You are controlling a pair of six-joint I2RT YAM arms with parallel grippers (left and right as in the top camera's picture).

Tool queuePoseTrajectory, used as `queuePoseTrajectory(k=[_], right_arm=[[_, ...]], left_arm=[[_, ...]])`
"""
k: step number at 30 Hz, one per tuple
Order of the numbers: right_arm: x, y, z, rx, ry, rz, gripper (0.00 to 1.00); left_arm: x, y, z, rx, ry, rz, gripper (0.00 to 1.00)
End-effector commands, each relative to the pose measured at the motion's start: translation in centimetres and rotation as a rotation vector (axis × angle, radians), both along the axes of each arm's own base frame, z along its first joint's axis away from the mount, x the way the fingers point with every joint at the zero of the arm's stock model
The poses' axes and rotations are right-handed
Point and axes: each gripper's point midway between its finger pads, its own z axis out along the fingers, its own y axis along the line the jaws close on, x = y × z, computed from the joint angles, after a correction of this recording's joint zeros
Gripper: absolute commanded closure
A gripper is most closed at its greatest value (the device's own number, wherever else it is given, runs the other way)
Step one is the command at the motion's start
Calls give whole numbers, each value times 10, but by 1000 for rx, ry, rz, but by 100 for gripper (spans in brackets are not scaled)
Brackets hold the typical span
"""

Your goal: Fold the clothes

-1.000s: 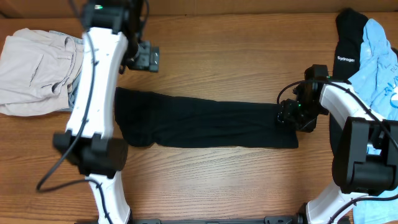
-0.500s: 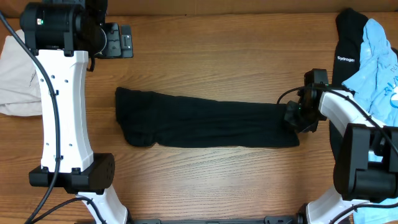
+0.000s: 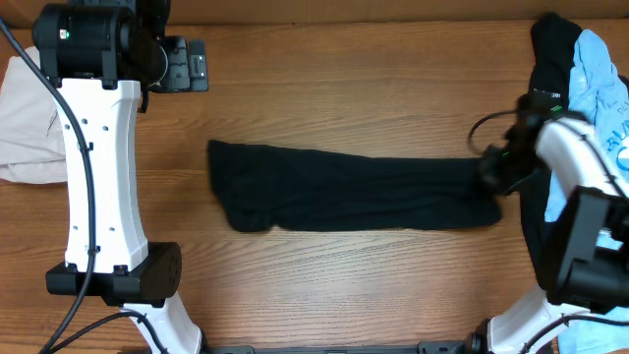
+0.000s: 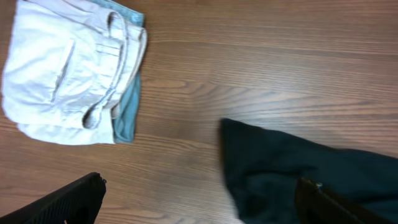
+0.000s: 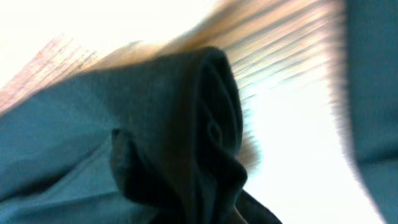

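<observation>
Next, my right gripper goes up and toward the left in the overhead view, over the T-shirt's middle (image 3: 364,192), folding its held end because the T-shirt still lies long.
The clothes (image 3: 344,192), a plain black T-shirt folded into a long strip, lie across the middle of the table. My right gripper (image 3: 494,169) is shut on the strip's right end, which bunches up in dark folds in the right wrist view (image 5: 186,137); its fingers are hidden by the cloth there. My left gripper (image 3: 187,64) hangs open at the far left of the table, away from the shirt. In the left wrist view the left gripper (image 4: 199,202) has nothing between its fingers, and the shirt's left end (image 4: 292,168) lies below on the right.
Folded beige trousers (image 4: 68,68) with a teal garment (image 4: 127,112) under them sit at the far left (image 3: 25,118). At the right edge lie a black garment with white lettering (image 3: 550,59) and a light-blue T-shirt (image 3: 600,79). Bare wood table (image 3: 344,98) surrounds the strip.
My right gripper shut on the shirt's right end and dragged the whole strip to the right. My left arm swung up and away to the far left, then stayed still.
</observation>
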Motion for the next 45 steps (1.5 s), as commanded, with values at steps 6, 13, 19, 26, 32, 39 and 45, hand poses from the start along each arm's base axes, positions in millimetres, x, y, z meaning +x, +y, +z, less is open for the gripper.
queuePoseTrajectory(k=[6, 13, 19, 26, 32, 39, 45], right_arm=[[25, -1, 84, 84, -143, 126, 96], [26, 114, 85, 155, -128, 377, 96], [20, 203, 74, 169, -149, 508, 96], [0, 280, 69, 196, -188, 651, 6], [8, 275, 91, 194, -223, 639, 0], [37, 201, 112, 137, -256, 500, 0], [44, 155, 111, 118, -239, 416, 0]], left_arm=[[13, 16, -10, 51, 6, 56, 0], [32, 9, -49, 32, 97, 40, 0], [40, 8, -73, 33, 160, 37, 0], [41, 8, -79, 35, 174, 37, 0], [36, -15, -88, -82, 216, -39, 0], [18, -57, -141, -241, 393, -219, 0], [-15, -96, -202, -348, 577, -316, 0]])
